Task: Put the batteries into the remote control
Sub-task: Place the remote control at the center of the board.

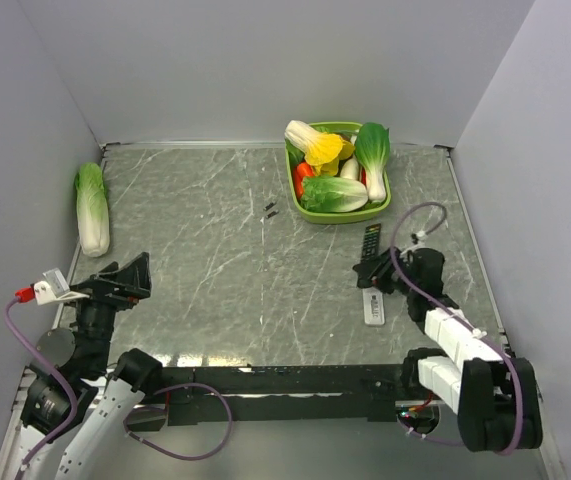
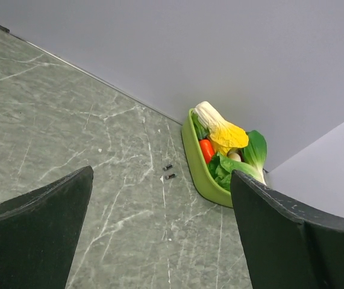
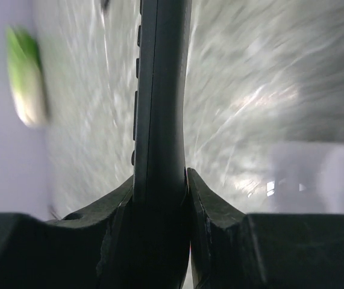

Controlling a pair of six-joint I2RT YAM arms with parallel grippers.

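The remote control stands on edge, so the right gripper swings and turns toward the right in the top view over bare tabletop and releases it buttons-down next.
The slim black remote control is held up above the table, right of its middle, just in front of the green basket. My right gripper is shut on its near end. In the right wrist view the remote control stands on edge between both fingers of the right gripper, buttons facing left. My left gripper hangs open at the left side of the table, far from the remote. The left wrist view shows the left gripper holding nothing. The batteries are left of the basket.
A white remote lies just in front of my right gripper. A green basket of toy vegetables stands at the back. Two tiny dark batteries lie left of it. A napa cabbage rests by the left wall.
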